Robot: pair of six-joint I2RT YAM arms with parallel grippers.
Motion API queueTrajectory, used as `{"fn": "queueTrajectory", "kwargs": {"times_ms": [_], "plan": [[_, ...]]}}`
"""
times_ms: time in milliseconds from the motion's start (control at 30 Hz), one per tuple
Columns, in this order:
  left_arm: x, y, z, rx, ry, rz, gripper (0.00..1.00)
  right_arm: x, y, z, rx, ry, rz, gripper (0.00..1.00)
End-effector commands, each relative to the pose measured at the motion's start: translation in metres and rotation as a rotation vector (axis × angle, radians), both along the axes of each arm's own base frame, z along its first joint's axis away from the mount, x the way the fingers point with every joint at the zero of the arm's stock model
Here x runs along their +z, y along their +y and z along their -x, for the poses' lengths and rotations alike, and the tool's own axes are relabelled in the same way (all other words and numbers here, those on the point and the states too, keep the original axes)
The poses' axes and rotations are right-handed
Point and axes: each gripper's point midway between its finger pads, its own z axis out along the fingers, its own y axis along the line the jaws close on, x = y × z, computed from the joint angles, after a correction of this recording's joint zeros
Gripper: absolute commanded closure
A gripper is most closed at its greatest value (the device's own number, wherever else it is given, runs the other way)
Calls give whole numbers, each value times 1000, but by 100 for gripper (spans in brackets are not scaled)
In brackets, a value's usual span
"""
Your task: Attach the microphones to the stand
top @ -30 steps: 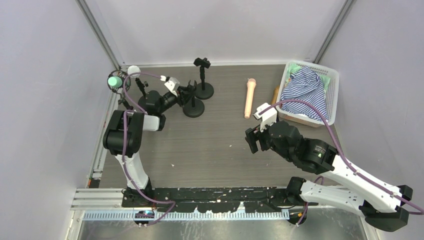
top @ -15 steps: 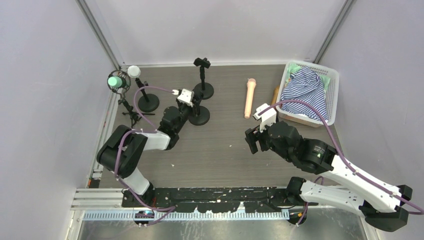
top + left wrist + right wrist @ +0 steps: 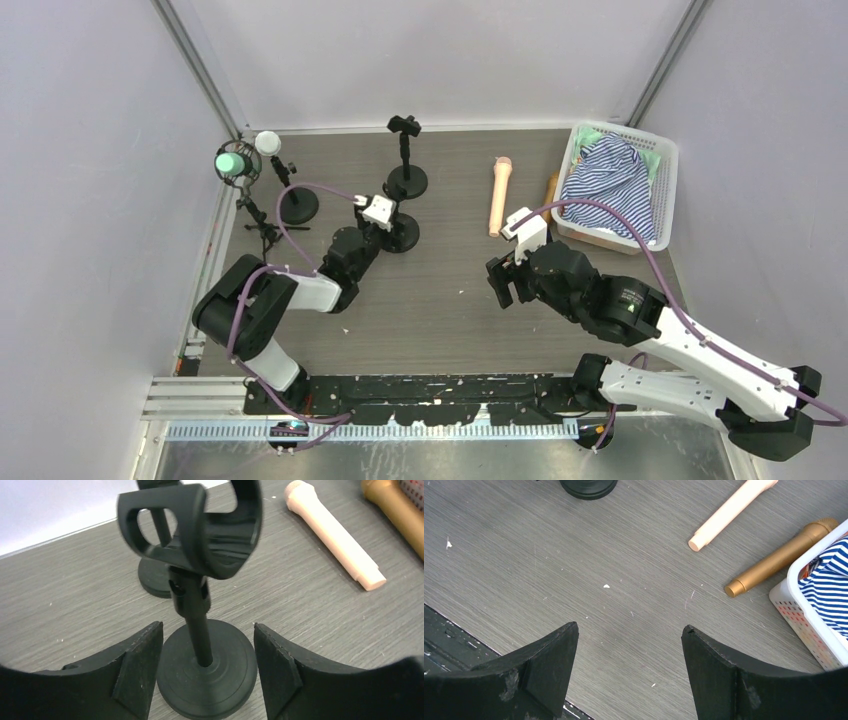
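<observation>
The neck under the empty clip is ahead of my left gripper. I will tilt the fingers flatter and close them around the neck, so the clip stays clear.
My left gripper is open, its fingers on either side of the round base of a black stand and not touching it. The stand's clip is empty. From above, the left gripper is at this middle stand. A mint green microphone sits in a tripod stand and a white microphone in another stand at the far left. The peach-pink microphone and the golden-brown microphone lie on the table. My right gripper hangs open over bare table, holding nothing.
A second empty stand rises behind the middle one. A white basket with striped cloth stands at the back right, and the golden-brown microphone lies against its wall. Grey walls close in on both sides.
My left arm moved a little nearer and rightward with the middle stand. The middle stand shifted slightly nearer and rightward, then the left jaws opened. The right arm barely moved.
</observation>
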Motion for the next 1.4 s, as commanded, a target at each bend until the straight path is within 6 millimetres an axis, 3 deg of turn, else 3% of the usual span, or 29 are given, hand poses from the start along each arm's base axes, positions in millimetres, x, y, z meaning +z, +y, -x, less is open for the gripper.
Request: {"fn": "queueTrajectory", "kwargs": {"times_ms": [0,467,733,1000,1367], "plan": [[13,-9,2,-92,-83,-35,32,12,7,-3,4,-20,-50,20],[34,-8,-6,-439,-146,163,43,10,4,1,14,-9,-39,20],[48,-10,-14,-464,-188,155,41,10,3,2,15,-7,-34,19],[50,-8,-23,-458,-192,149,51,10,4,2,20,-5,-36,19],[55,-14,-28,-490,-194,152,54,9,3,2,18,-4,-34,19]]}}
